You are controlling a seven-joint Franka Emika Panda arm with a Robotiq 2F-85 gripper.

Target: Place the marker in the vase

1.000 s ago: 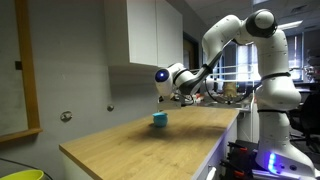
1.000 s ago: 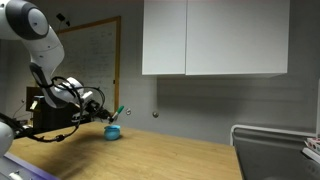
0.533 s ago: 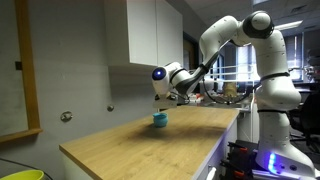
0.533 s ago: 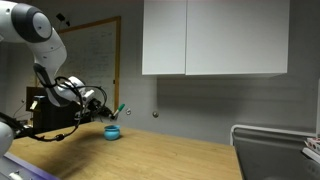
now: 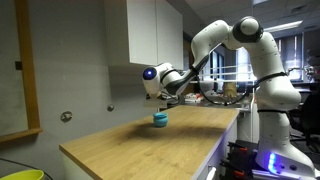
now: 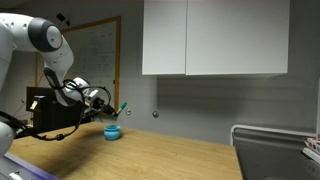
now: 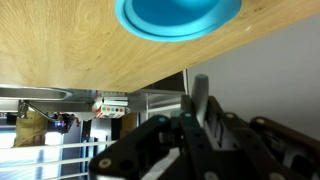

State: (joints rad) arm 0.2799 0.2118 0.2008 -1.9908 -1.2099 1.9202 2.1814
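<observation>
I need to move my gripper down toward the rim of the turquoise-blue bowl next and open it there to release the marker, since the marker still hangs clear above the bowl's rim.
The turquoise-blue bowl stands on the wooden countertop near the wall; it shows in both exterior views and at the top edge of the wrist view, which stands upside down. My gripper hangs just above the bowl, apart from it. It is shut on the marker, a thin stick with a teal tip that juts out of the fingers. In the wrist view the marker is a pale grey bar pinched between the dark fingers.
A white wall cabinet hangs above the countertop. A steel sink lies at one end of the counter. A whiteboard is behind the arm. A yellow-green bin stands below the counter's end.
The gripper has moved with the marker toward the wall and come over the bowl, a little higher than before. The bowl has not moved.
</observation>
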